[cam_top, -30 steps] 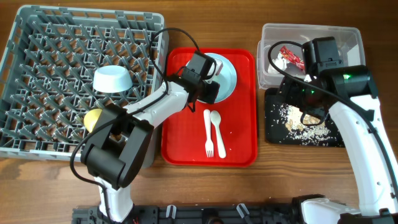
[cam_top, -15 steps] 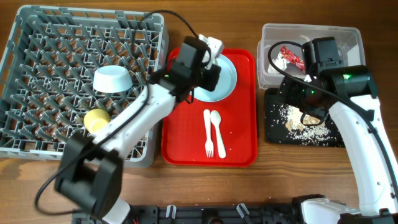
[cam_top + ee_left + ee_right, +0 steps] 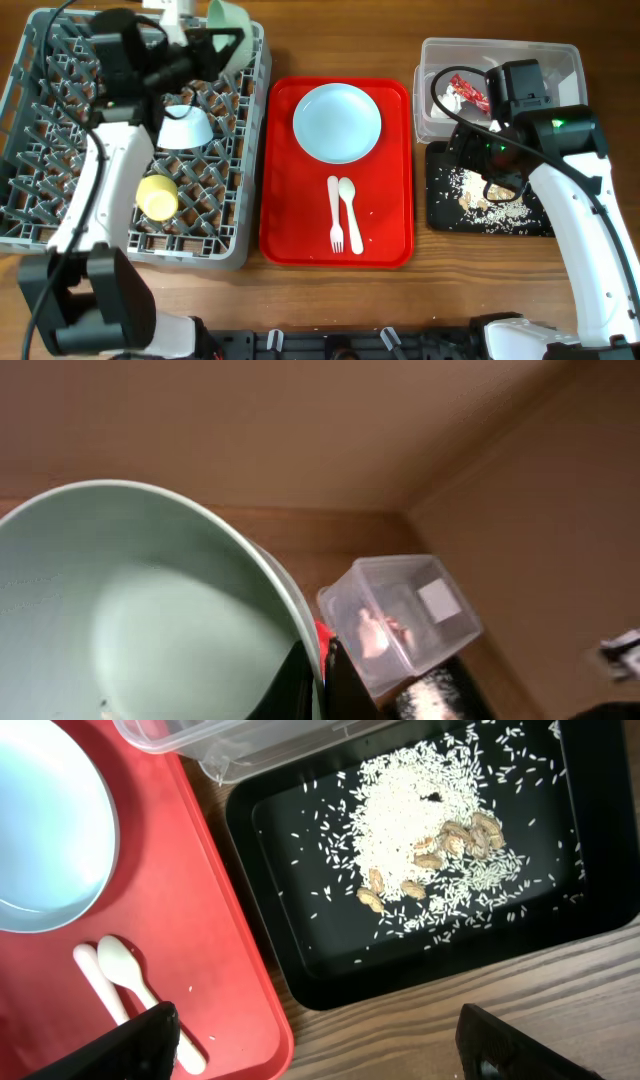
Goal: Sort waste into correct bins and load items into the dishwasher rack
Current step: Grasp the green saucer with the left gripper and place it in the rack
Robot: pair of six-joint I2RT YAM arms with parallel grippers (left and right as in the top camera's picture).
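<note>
The spot on the rack's wires just beyond the pale blue bowl is free, so my left gripper will go down there next, in from the rack's far edge.
My left gripper [image 3: 207, 38] is shut on the rim of the pale green bowl [image 3: 229, 22] and holds it tilted above the far edge of the grey dishwasher rack [image 3: 60, 215]. The left wrist view shows the bowl [image 3: 130, 610] pinched between the fingers [image 3: 320, 682]. A pale blue bowl [image 3: 181, 127] and a yellow cup [image 3: 157, 196] sit in the rack. The pale blue plate [image 3: 337, 122], white fork [image 3: 336, 215] and spoon [image 3: 349, 208] lie on the red tray [image 3: 385, 240]. My right gripper [image 3: 325, 1045] is open and empty above the black tray [image 3: 300, 960] with rice scraps [image 3: 415, 830].
The clear tub [image 3: 545, 60] at the back right holds the red wrapper [image 3: 467, 90] and a white napkin [image 3: 447, 101]. The black tray [image 3: 440, 215] lies in front of it. The right arm [image 3: 590, 230] runs along the table's right side.
My left gripper has lifted the green bowl off the plate on the red tray and carried it left to the rack's far edge. The right arm has not moved.
</note>
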